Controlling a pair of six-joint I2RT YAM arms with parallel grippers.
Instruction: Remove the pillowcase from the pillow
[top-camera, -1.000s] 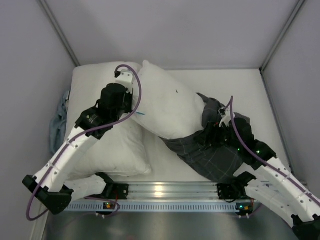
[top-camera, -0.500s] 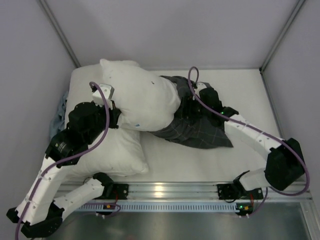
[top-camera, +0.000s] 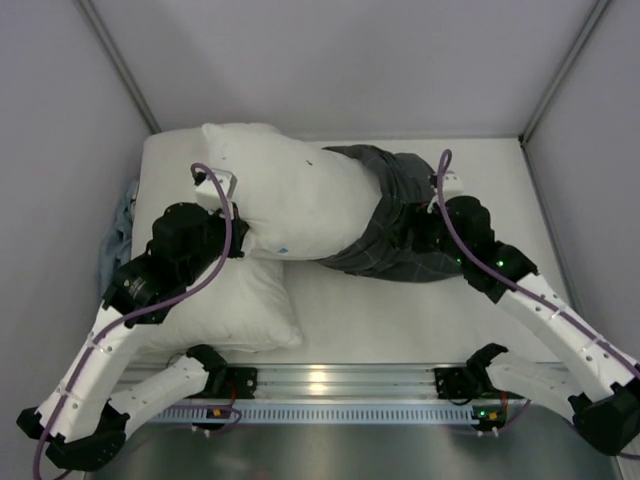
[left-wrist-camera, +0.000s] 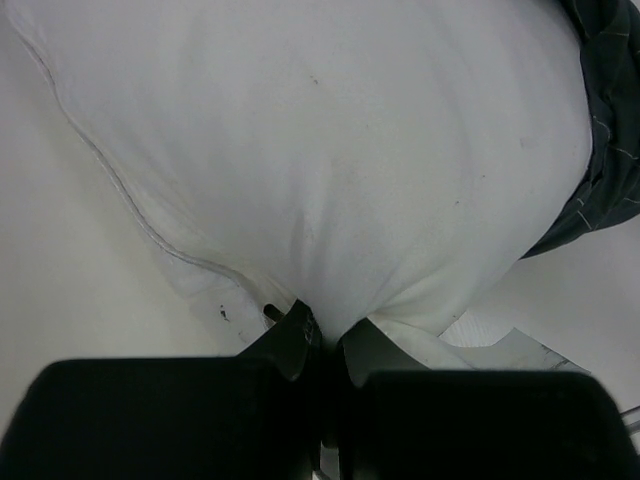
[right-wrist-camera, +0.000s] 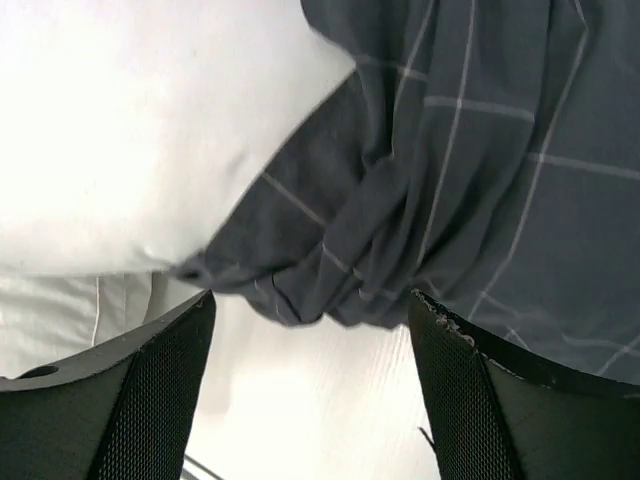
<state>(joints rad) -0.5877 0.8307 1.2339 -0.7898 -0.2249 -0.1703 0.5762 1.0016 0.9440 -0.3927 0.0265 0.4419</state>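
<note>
The pillowcase's bunched near edge is just beyond my open fingers. My right gripper will move down and toward the white pillow (top-camera: 290, 195) next.
The plump white pillow (top-camera: 290, 195) lies across the back of the table, its right end still inside the dark checked pillowcase (top-camera: 395, 225). My left gripper (top-camera: 238, 240) is shut on the pillow's near-left edge; in the left wrist view a pinch of white pillow (left-wrist-camera: 330, 150) cloth sits between the closed jaws of that gripper (left-wrist-camera: 330, 335). My right gripper (top-camera: 425, 238) stands open just beside the bunched pillowcase (right-wrist-camera: 470, 170). In the right wrist view the wide-apart fingers (right-wrist-camera: 150, 400) hold nothing, and the cloth's hem hangs just beyond the tips of the gripper (right-wrist-camera: 312, 310).
A second white pillow (top-camera: 235, 305) lies under and in front of my left arm. A light-blue cloth (top-camera: 118, 235) is bunched at the table's left edge. Grey walls close in the back and both sides. The metal rail (top-camera: 330, 385) runs along the near edge.
The pillow swung from lying diagonally to lying across the back. My right arm reached back, then drew toward the right; the pillowcase now sits bunched on the pillow's right end.
</note>
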